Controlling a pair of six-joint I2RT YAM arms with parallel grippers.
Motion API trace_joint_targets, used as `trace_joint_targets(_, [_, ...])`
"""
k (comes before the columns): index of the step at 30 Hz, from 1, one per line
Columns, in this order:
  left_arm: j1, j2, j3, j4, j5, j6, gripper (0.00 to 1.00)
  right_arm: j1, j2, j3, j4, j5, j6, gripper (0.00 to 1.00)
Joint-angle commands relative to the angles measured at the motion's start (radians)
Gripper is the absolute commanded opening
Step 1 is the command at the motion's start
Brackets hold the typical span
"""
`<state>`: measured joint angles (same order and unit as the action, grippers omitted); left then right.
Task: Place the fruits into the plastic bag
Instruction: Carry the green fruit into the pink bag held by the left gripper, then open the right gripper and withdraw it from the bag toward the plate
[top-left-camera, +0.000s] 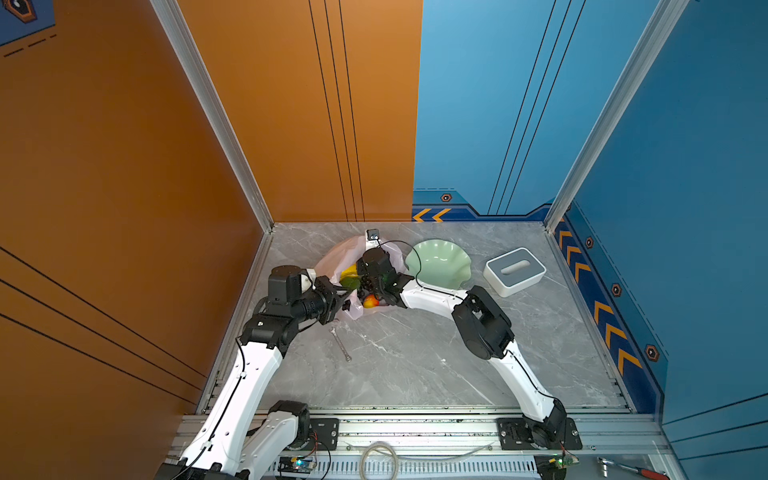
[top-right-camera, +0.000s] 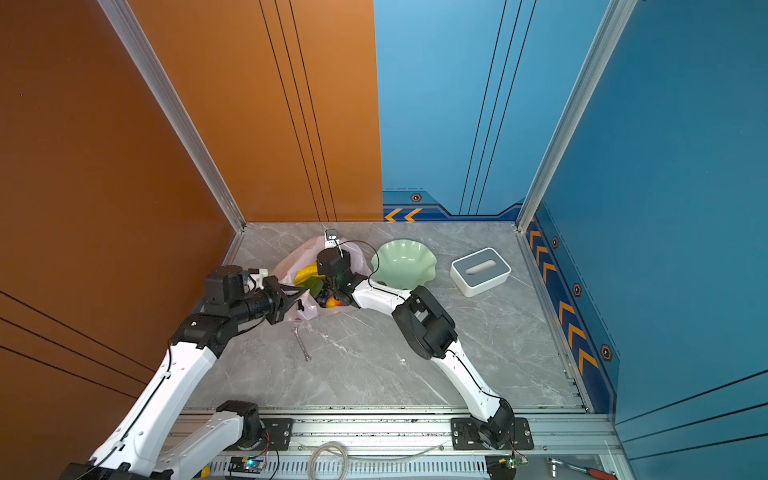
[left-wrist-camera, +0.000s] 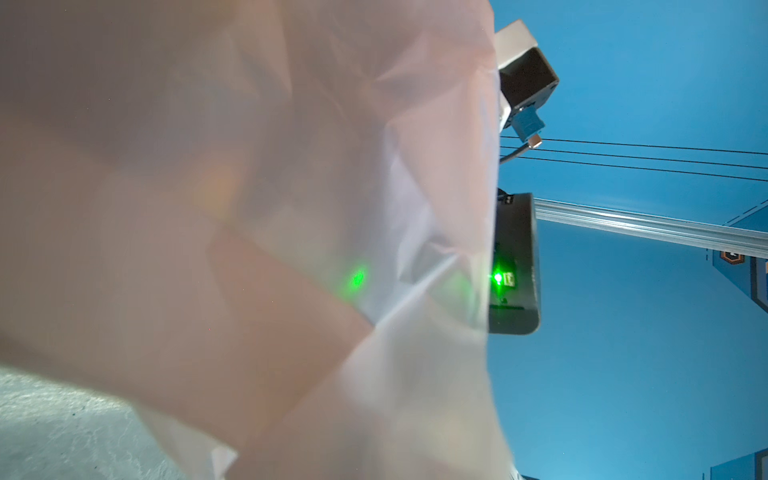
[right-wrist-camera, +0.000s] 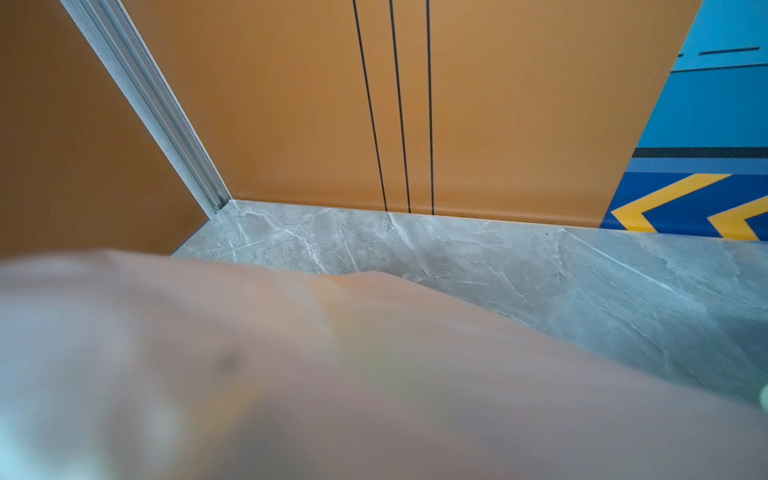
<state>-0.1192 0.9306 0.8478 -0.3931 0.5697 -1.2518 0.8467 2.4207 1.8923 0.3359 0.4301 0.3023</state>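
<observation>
My right gripper already reaches inside the opening of the bag, so it should move gently outward and toward the dish to let go of the green fruit beside the red-orange mango.
The pale-pink plastic bag lies open on the table at the back left. Inside it show a yellow banana bunch, a green piece and a red-orange mango. My left gripper is shut on the bag's near edge and holds it up. Its wrist view is filled by the bag's film. My right gripper reaches down into the bag's mouth among the fruits. Its fingers are hidden under its own wrist, and bag film blurs the right wrist view.
A pale green scalloped dish stands just right of the bag. A white-and-grey box sits further right. A metal wrench lies on the marble table in front of the bag. Orange and blue walls close the back and sides.
</observation>
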Motion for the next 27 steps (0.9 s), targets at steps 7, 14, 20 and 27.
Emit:
trace_joint_targets(7, [-0.013,0.008,0.034,-0.018,-0.004,-0.010,0.00,-0.031,0.056,0.097,-0.066,0.034,-0.013,0.53])
trace_joint_targets(14, [-0.022,0.013,0.038,-0.018,-0.016,-0.011,0.00,-0.047,0.039,0.093,-0.106,-0.011,0.016,0.72])
trace_joint_targets(20, [-0.033,0.008,0.039,-0.018,-0.028,-0.009,0.00,-0.055,-0.003,0.062,-0.102,-0.035,0.027,0.78])
trace_joint_targets(27, [-0.037,-0.008,0.025,-0.011,-0.042,-0.008,0.00,-0.058,-0.109,0.008,-0.130,-0.137,0.067,0.79])
